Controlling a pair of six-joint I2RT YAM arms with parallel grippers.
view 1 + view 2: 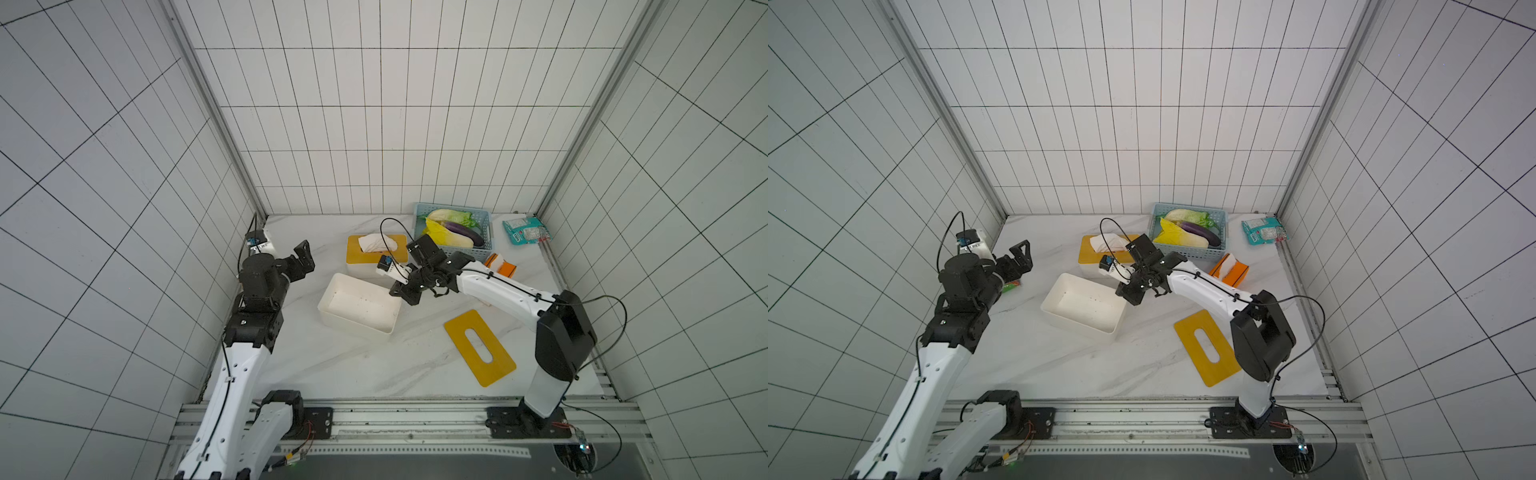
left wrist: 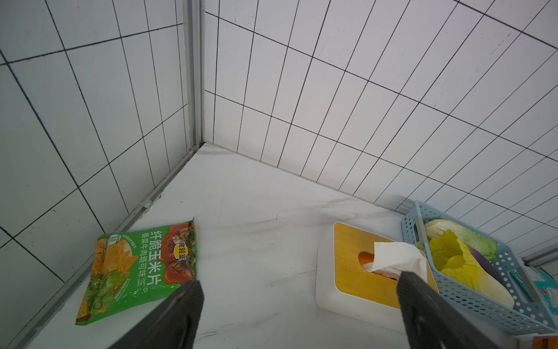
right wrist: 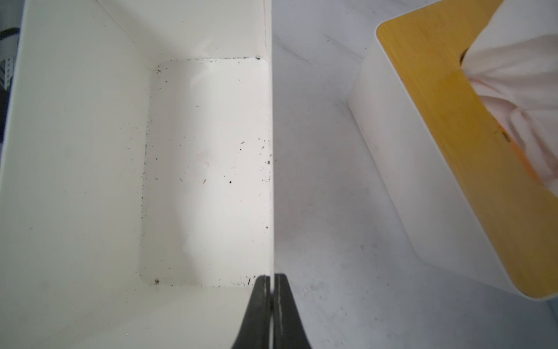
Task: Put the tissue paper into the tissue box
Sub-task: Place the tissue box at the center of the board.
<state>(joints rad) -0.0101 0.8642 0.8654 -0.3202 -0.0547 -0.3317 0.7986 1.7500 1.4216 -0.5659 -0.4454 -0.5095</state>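
Observation:
I will drag the tissue box's side outward with my right gripper to the bare tabletop near the lidded box's basket-side corner. I will straighten the skewed open tissue box this way and release it.
The empty white tissue box (image 1: 353, 322) (image 1: 1084, 307) lies open at the table's middle, its inside (image 3: 205, 151) bare apart from dark specks. My right gripper (image 1: 397, 291) (image 1: 1121, 291) (image 3: 272, 276) is shut on the box's thin back wall, near its right end, one finger inside and one outside. The tissue paper, an orange pack (image 1: 500, 265) (image 1: 1230, 269), rests behind the right arm beside the basket. My left gripper (image 1: 305, 253) (image 1: 1021, 253) (image 2: 299, 282) hangs open and empty above the table's left side.
A yellow slotted lid (image 1: 480, 347) lies flat at the front right. A second, lidded box (image 1: 357, 255) (image 2: 353, 263) with a tissue sticking out stands behind the open one. A blue vegetable basket (image 1: 453, 249), a teal packet (image 1: 525, 230) and a green snack bag (image 2: 136, 266) lie around.

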